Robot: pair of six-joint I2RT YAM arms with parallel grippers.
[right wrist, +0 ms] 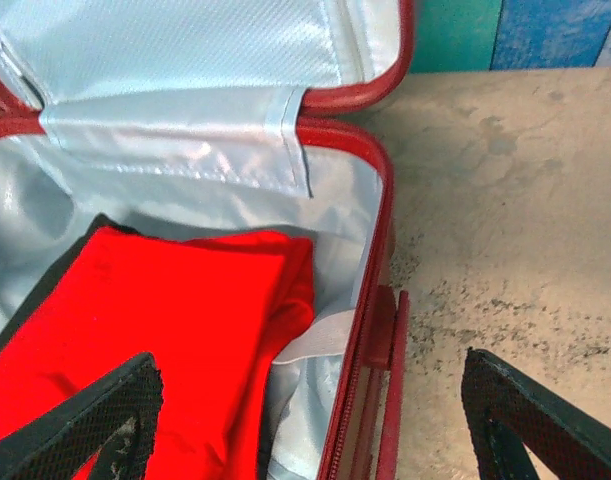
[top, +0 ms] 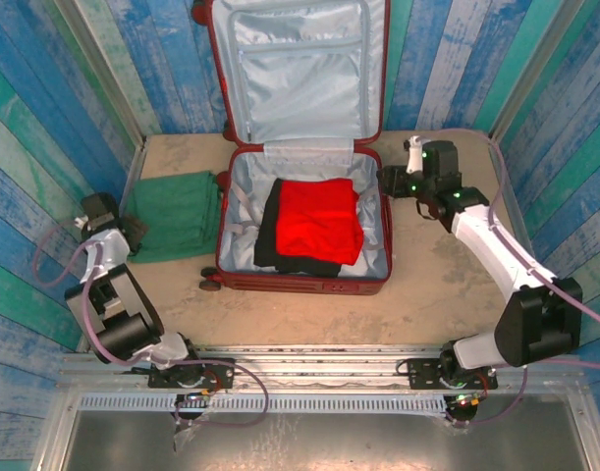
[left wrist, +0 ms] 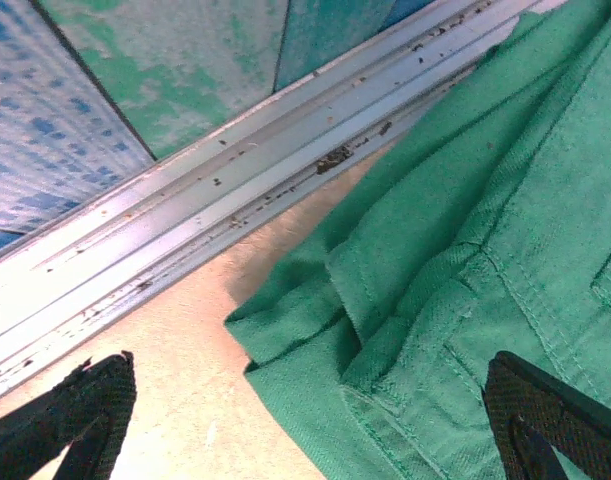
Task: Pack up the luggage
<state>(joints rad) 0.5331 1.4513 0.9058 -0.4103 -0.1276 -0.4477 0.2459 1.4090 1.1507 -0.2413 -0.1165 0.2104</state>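
The green cloth's near corner point(top: 136, 255) point(left wrist: 310, 365) beside the bar lies below my open fingers, which are still too high to close on the green cloth's folds, so my left gripper will move down onto it next.
The luggage point(top: 300, 284) lies open mid-table, its lid standing upright at the back with the pale lining showing. A folded red cloth point(top: 317, 221) rests on a black garment point(top: 268, 235) inside the base. A folded green cloth point(top: 177, 214) lies on the table left of the luggage. My left gripper point(top: 131, 228) hangs open over the green cloth's point(left wrist: 465, 230) left corner, with its fingertips point(left wrist: 70, 420) wide apart. My right gripper point(top: 386, 180) is open astride the luggage's right rim point(right wrist: 380, 230), one finger over the red cloth point(right wrist: 155, 310), the other over the table.
A metal rail point(left wrist: 185, 200) runs along the table's left edge, close behind the green cloth. Painted blue-green plank walls point(top: 54, 118) enclose the table on three sides. The beige tabletop point(top: 437, 285) stretches right of the luggage. Small black wheels point(top: 211, 278) sit at its front-left corner.
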